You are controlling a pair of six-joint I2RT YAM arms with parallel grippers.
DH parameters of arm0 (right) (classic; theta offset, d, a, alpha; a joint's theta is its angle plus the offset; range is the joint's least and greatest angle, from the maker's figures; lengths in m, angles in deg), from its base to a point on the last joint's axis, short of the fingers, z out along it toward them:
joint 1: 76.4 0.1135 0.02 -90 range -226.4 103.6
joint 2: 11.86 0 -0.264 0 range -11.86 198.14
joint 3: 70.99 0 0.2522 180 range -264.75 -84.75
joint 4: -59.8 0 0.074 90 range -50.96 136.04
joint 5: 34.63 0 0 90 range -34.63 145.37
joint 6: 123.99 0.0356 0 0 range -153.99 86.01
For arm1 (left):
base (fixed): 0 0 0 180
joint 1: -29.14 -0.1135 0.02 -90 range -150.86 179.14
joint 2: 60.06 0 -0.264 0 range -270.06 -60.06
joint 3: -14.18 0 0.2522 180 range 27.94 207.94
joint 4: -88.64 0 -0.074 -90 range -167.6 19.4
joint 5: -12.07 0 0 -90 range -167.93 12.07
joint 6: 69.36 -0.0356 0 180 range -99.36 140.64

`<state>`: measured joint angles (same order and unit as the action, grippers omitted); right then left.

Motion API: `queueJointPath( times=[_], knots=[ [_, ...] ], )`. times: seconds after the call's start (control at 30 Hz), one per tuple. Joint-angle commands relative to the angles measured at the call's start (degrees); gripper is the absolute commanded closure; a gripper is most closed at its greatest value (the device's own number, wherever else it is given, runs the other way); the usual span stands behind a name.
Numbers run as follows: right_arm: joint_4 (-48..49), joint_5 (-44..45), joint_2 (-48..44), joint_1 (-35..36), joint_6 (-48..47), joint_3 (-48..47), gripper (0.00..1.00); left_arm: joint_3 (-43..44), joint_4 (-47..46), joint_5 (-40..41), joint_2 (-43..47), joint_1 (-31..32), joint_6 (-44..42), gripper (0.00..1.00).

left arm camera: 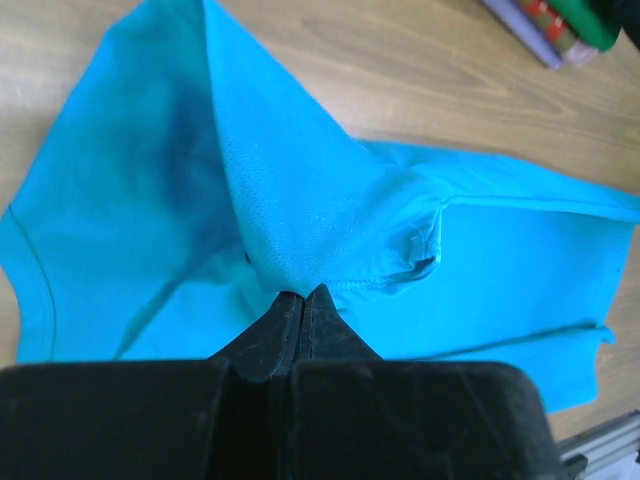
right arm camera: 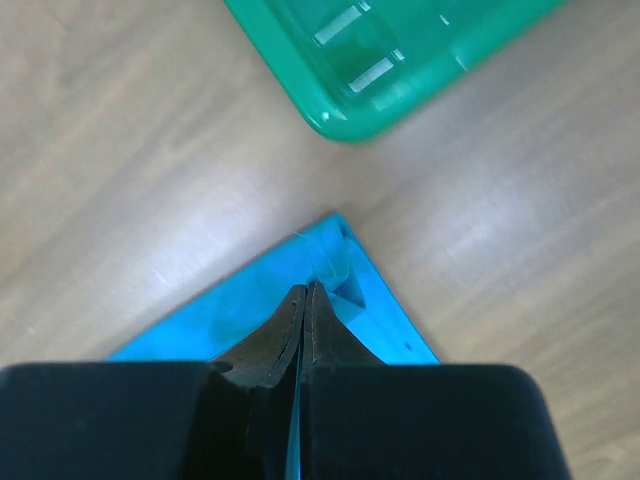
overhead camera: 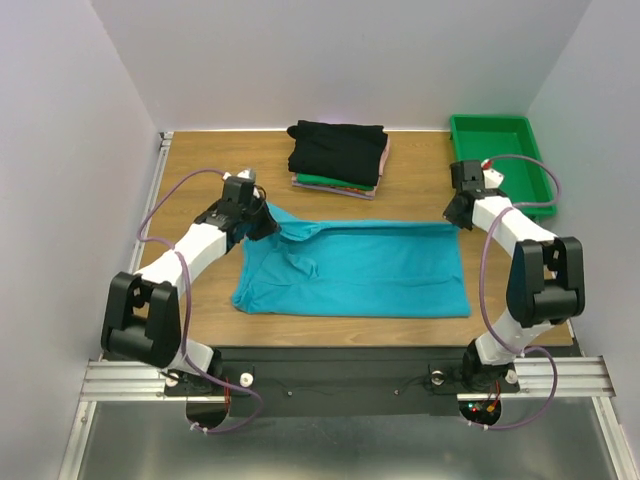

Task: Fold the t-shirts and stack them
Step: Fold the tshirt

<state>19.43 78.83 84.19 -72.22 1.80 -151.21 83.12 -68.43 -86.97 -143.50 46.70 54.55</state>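
Note:
My left gripper will move back over the t-shirt's spread near part and let go of the t-shirt's far corner there, because the held far edge of the t-shirt is lifted beyond that near part.
The teal t-shirt (overhead camera: 360,270) lies spread across the middle of the table, its far edge lifted between my two grippers. My left gripper (overhead camera: 268,226) is shut on the shirt's far left part; in the left wrist view the cloth (left arm camera: 290,220) rises in a peak from the closed tips (left arm camera: 302,294). My right gripper (overhead camera: 456,218) is shut on the shirt's far right corner (right arm camera: 335,262), with the tips (right arm camera: 306,290) pinching it. A folded stack with a black t-shirt (overhead camera: 338,150) on top of green and pink ones sits at the back centre.
A rigid green plastic tray (overhead camera: 500,150) stands at the back right, close behind my right gripper; its corner shows in the right wrist view (right arm camera: 345,110). White walls enclose the table on three sides. The stack's edge shows in the left wrist view (left arm camera: 560,30).

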Motion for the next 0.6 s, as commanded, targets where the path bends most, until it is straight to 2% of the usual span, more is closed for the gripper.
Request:
queueJointPath(
  times=[0.0, 0.13, 0.57],
  knots=[
    [0.33, 1.32, -5.61, 0.3, -0.37, 3.34, 1.0, -4.72, -0.73, -1.95, 6.79, 0.98, 2.47, 1.0],
    [0.42, 0.18, -9.12, 0.21, -0.72, 6.16, 0.99, -8.85, -0.73, -1.51, 12.59, 2.12, 5.37, 1.0],
    [0.86, -2.37, -11.67, 0.3, -2.92, 9.33, 1.0, -23.43, 4.36, 0.6, 31.12, 6.78, 15.04, 1.0]
  ],
)
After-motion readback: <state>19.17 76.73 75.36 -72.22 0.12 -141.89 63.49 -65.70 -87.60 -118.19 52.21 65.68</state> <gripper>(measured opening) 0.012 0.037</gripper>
